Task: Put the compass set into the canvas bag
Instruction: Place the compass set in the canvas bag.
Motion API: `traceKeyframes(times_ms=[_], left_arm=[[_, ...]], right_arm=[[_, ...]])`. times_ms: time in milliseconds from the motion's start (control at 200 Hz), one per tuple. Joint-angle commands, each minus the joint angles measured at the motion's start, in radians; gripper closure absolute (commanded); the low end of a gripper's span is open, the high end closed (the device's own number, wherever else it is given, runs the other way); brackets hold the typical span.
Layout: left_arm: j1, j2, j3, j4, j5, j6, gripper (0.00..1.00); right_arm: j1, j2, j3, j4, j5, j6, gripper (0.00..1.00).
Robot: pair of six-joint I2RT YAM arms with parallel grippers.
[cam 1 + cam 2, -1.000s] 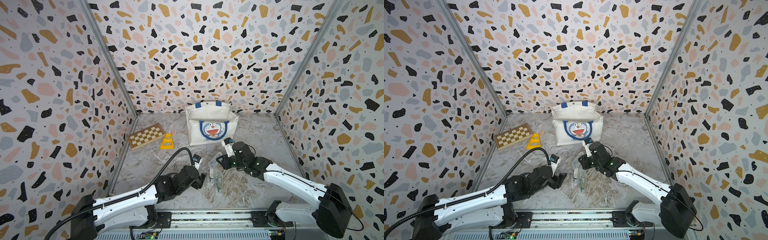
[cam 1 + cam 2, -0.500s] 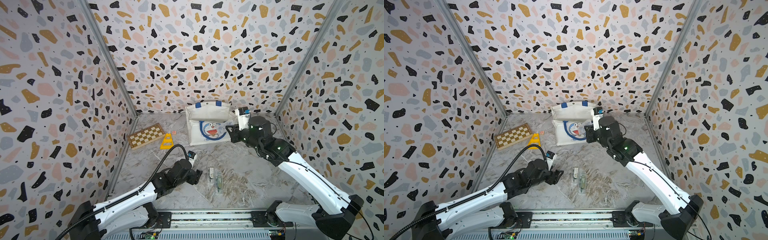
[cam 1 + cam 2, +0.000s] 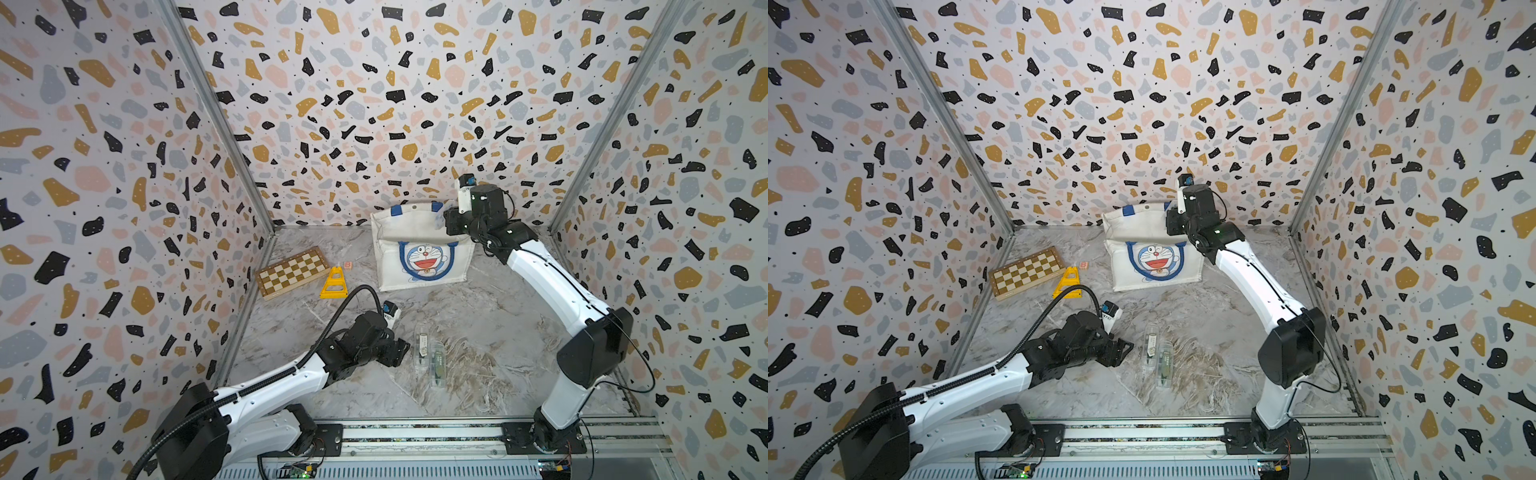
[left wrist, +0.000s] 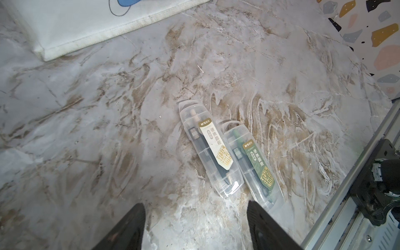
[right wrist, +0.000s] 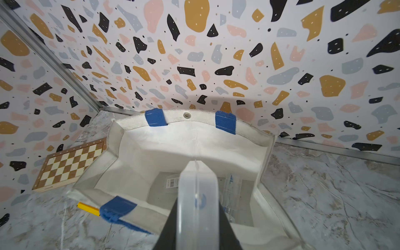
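Note:
The bag is open below the case and has other clear cases in it, so I should tip my right gripper down, lower it into the bag's opening [image 3: 427, 229] [image 5: 227, 160] and let go.
The canvas bag [image 3: 424, 257] [image 3: 1154, 266] stands upright near the back wall, white with blue handles and a cartoon cat face. My right gripper [image 5: 197, 216] [image 3: 446, 218] is shut on a clear plastic compass set case [image 5: 197, 190], held over the bag's open mouth [image 5: 194, 121]. Other clear cases [image 5: 173, 184] lie on the bag's bottom. Two more compass sets [image 4: 208, 147] [image 4: 253, 164] lie side by side on the marble floor [image 3: 422, 344] [image 3: 437, 363]. My left gripper [image 4: 194, 204] [image 3: 401, 351] is open and empty, low, just short of them.
A wooden chessboard [image 3: 293, 272] lies at the back left, with a yellow triangular piece [image 3: 333, 284] and a small pink block [image 3: 347, 264] beside it. Patterned walls close in three sides. The metal rail [image 3: 415, 432] runs along the front edge.
My right arm has risen from beside the cases on the floor and swung back to the bag's mouth, carrying a clear case. The left gripper has shifted only slightly.

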Motion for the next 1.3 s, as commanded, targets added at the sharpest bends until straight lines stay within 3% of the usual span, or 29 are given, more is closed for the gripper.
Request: traceKeyframes(times_ms=[0, 190, 696, 1076, 1296], left_arm=[[0.005, 0.019, 0.038, 0.040, 0.034, 0.004, 0.26], [0.006, 0.040, 0.051, 0.033, 0.028, 0.016, 0.26], [0.006, 0.064, 0.057, 0.014, 0.021, 0.012, 0.26], [0.005, 0.072, 0.052, 0.019, 0.025, -0.007, 0.25], [0.005, 0.057, 0.050, 0.013, 0.041, -0.008, 0.24]], right_arm=[[-0.010, 0.064, 0.139, -0.062, 0.016, -0.024, 1.00], [-0.010, 0.242, 0.320, -0.187, 0.041, -0.029, 1.00], [-0.009, 0.428, 0.401, -0.294, 0.102, -0.052, 1.00], [-0.001, 0.434, 0.444, -0.307, 0.106, -0.072, 0.54], [0.015, 0.388, 0.600, -0.334, 0.101, -0.085, 0.45]])
